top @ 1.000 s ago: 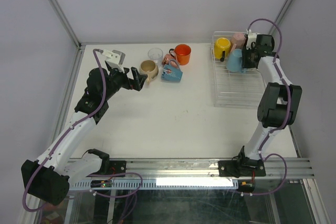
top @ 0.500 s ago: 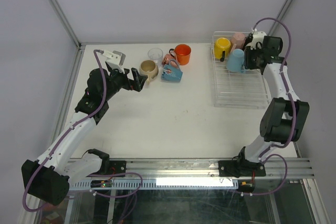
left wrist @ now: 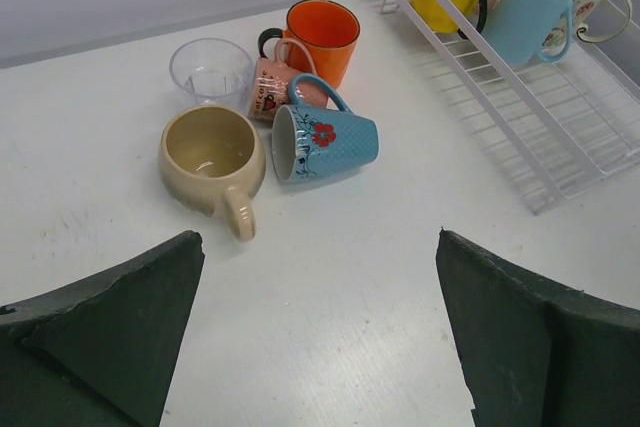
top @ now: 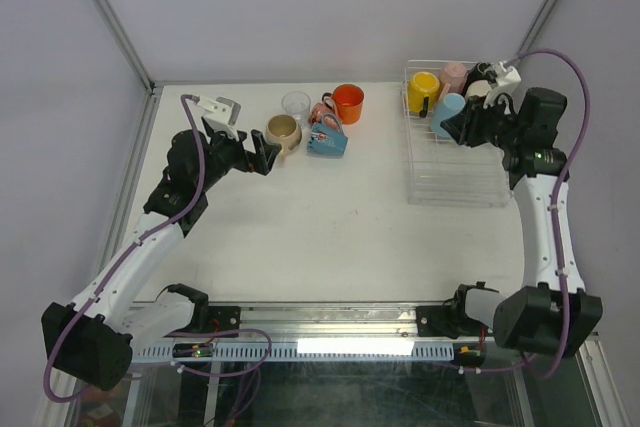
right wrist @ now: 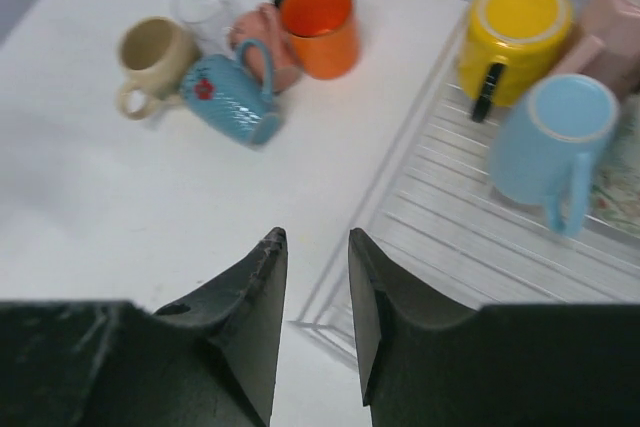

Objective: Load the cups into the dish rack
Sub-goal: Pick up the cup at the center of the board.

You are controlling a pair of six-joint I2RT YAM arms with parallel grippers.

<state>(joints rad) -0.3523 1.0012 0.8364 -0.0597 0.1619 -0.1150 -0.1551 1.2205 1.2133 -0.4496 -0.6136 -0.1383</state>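
Note:
My left gripper reaches outward next, then lowers astride the beige mug's rim [top: 299,131] [left wrist: 261,152] beside the blue patterned mug. That rim lies outward and below the gripper, and the beige mug stands upright.
On the table lie a beige mug [top: 283,130] [left wrist: 210,157], a clear glass tumbler [top: 296,103] [left wrist: 210,69], a pink mug [left wrist: 268,92], a blue patterned mug [top: 327,139] [left wrist: 325,142] on its side and an orange mug [top: 348,103] [left wrist: 320,35]. The dish rack [top: 455,195] [right wrist: 400,182] holds a yellow cup [top: 423,90] [right wrist: 512,32], a light blue cup [top: 448,113] [right wrist: 550,142], a pink one [top: 455,75] and a white one [top: 481,90]. My left gripper [top: 266,155] [left wrist: 320,242] is wide open just short of the beige mug's handle. My right gripper [top: 450,130] [right wrist: 316,237] hovers over the rack's left part, jaws slightly apart and empty.
The rack's front half [top: 450,167] holds only bare wires. The pink mug is wedged between the orange and blue patterned mugs. Enclosure walls stand close on the left, back and right. A metal rail [top: 350,317] runs along the near edge.
My right arm has swung its elbow out to the right and drawn back from the light blue cup, which stays in the rack. The left arm has not moved.

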